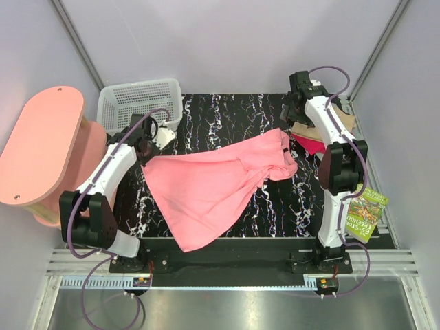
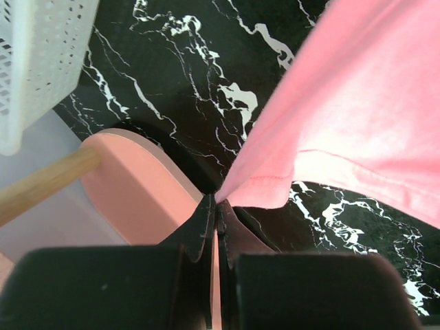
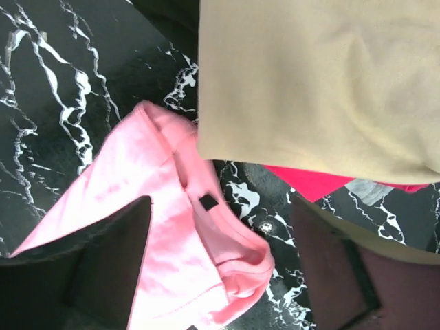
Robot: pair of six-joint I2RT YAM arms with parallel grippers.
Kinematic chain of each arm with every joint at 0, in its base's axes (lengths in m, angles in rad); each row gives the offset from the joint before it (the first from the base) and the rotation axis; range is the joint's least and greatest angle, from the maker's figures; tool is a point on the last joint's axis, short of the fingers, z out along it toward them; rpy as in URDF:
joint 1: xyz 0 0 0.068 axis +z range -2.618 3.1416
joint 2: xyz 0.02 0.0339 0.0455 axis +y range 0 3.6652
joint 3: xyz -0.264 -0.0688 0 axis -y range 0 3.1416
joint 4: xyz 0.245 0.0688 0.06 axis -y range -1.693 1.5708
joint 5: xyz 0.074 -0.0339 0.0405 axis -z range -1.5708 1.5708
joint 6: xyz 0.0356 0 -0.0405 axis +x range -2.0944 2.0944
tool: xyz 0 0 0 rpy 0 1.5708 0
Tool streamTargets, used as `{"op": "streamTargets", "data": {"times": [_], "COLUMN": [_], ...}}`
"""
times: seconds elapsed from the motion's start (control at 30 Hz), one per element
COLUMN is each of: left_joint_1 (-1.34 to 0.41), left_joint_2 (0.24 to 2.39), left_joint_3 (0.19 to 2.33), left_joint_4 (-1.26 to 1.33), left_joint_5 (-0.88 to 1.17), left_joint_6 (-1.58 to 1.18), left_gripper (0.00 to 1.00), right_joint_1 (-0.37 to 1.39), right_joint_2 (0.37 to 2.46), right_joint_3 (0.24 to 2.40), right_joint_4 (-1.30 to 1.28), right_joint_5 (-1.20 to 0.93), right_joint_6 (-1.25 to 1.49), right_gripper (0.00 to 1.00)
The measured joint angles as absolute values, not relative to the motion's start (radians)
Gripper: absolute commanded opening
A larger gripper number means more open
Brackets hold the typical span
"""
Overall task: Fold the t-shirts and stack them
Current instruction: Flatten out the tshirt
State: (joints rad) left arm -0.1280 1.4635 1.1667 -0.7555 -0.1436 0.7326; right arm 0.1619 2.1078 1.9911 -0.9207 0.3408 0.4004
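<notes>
The edge of the pink shirt's top layer lies open beside the collar, so my right gripper will next go down and back onto the near corner [image 1: 280, 164] [image 3: 220, 297] of that layer.
The bright pink t-shirt [image 1: 213, 182] lies spread and crumpled across the middle of the black marbled table [image 1: 227, 113]. My left gripper [image 1: 146, 152] is shut on the shirt's left corner [image 2: 242, 184], which hangs from its tips just above the table. My right gripper [image 1: 301, 110] is open and empty, hovering at the back right over the pile of folded shirts with the tan one [image 3: 316, 82] on top and a red one [image 3: 313, 182] under it. The pink shirt's collar with its black tag [image 3: 206, 201] lies below, between the right fingers [image 3: 113, 254].
A white mesh basket [image 1: 139, 102] stands at the back left. A pink oval-topped stool [image 1: 38, 144] stands off the table's left edge, also seen in the left wrist view [image 2: 141, 192]. A green book [image 1: 363, 214] lies at the right edge.
</notes>
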Motion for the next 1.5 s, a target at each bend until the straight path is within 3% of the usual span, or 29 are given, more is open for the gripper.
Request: {"op": "streamTargets", "data": {"times": [0.07, 0.13, 0.23, 0.33, 0.47, 0.77, 1.1, 1.2, 1.5], "left_joint_1": [-0.128, -0.128, -0.128, -0.128, -0.128, -0.128, -0.128, -0.128, -0.128], "left_joint_2": [1.462, 1.46, 1.459, 1.459, 1.459, 1.459, 1.459, 1.459, 1.459], "left_joint_3": [1.154, 1.137, 1.114, 1.106, 1.106, 1.103, 1.102, 1.102, 1.101], "left_joint_4": [-0.753, -0.749, -0.746, -0.743, -0.738, -0.735, -0.731, -0.731, -0.731], "left_joint_5": [-0.141, -0.139, -0.138, -0.136, -0.134, -0.133, -0.133, -0.133, -0.133], "left_joint_6": [0.733, 0.733, 0.733, 0.733, 0.733, 0.733, 0.733, 0.733, 0.733], "left_gripper": [0.0, 0.0, 0.0, 0.0, 0.0, 0.0, 0.0, 0.0, 0.0], "right_joint_1": [0.167, 0.175, 0.183, 0.183, 0.182, 0.183, 0.181, 0.18, 0.18], "right_joint_2": [2.1, 2.071, 1.984, 1.851, 1.785, 1.835, 1.897, 1.897, 1.897], "right_joint_3": [1.995, 1.954, 1.817, 1.611, 1.491, 1.462, 1.361, 1.339, 1.331], "right_joint_4": [-0.924, -0.917, -0.911, -0.869, -0.833, -0.751, -0.705, -0.698, -0.673], "right_joint_5": [0.344, 0.339, 0.296, 0.191, 0.083, -0.066, -0.074, -0.074, -0.083], "right_joint_6": [0.401, 0.41, 0.439, 0.485, 0.529, 0.567, 0.583, 0.585, 0.597], "right_gripper": [0.91, 0.8, 0.72, 0.67, 0.64, 0.64, 0.63, 0.59, 0.35]}}
